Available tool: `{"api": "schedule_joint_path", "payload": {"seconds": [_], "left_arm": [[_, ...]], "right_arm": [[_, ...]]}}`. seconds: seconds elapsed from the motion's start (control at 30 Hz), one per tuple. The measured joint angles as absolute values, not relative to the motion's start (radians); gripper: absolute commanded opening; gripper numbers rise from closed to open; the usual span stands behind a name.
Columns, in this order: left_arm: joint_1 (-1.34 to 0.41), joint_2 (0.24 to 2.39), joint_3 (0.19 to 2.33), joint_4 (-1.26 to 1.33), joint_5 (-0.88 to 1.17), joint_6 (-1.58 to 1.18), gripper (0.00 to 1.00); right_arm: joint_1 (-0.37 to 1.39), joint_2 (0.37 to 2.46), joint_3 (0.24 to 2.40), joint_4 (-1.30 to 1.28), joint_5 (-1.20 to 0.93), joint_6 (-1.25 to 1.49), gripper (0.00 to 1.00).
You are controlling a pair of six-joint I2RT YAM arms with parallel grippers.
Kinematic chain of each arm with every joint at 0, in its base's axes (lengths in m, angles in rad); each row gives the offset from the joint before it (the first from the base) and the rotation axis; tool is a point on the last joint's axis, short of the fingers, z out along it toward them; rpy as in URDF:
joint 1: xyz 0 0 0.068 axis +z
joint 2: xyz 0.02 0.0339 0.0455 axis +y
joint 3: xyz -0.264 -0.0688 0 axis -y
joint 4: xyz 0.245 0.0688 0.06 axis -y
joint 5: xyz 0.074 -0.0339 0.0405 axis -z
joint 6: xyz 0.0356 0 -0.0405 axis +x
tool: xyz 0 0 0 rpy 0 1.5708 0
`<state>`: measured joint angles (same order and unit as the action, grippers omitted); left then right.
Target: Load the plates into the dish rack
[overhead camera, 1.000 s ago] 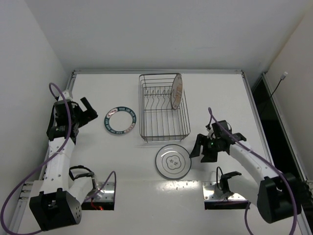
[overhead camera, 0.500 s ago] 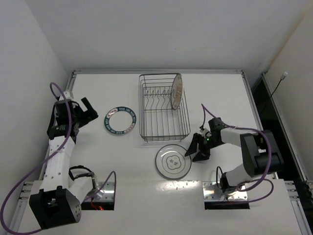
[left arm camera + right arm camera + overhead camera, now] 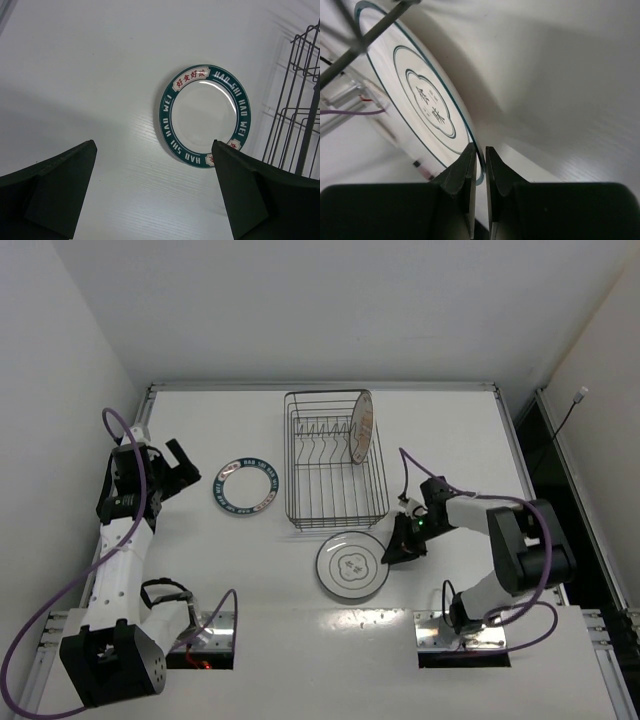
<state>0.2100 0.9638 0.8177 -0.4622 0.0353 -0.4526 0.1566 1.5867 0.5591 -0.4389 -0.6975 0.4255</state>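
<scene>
My right gripper is going to lift the pale plate outward over the rack (image 3: 291, 465) next, lower it upright and let go, because the empty slot (image 3: 342, 442) beside the sunburst plate is farther outward.
A pale plate with a dark rim and flower outline (image 3: 350, 568) (image 3: 422, 97) lies on the table just in front of the dish rack (image 3: 291, 465). My right gripper (image 3: 391, 548) (image 3: 480, 156) is shut on that plate's right rim, one finger on each side of the edge. A white plate with orange sunburst (image 3: 361, 428) stands upright in the rack's back right. The plate with a dark blue-teal band (image 3: 246, 486) (image 3: 170, 112) lies flat left of the rack. My left gripper (image 3: 178, 465) (image 3: 152, 192) hangs open to its left, holding nothing.
A rack wire (image 3: 367, 36) crosses the right wrist view close above the held plate. The rack's side wires (image 3: 300, 100) stand right of the teal-banded plate. White walls enclose the table on the left, back and right.
My right gripper has moved left to the flower plate's rim and closed on it; the plate has shifted slightly left. The left arm has not moved.
</scene>
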Motion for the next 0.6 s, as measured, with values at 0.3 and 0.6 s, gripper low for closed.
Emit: {"api": "schedule_joint_path", "payload": {"seconds": [0.3, 0.6], "left_arm": [[0.210, 0.961, 0.818, -0.462, 0.024, -0.453, 1.00], [0.210, 0.960, 0.818, -0.462, 0.020, -0.453, 1.00]], "right_arm": [[0.221, 1.192, 0.601, -0.651, -0.533, 0.420, 0.00], [0.327, 1.036, 1.000, -0.930, -0.357, 0.473, 0.00]]}}
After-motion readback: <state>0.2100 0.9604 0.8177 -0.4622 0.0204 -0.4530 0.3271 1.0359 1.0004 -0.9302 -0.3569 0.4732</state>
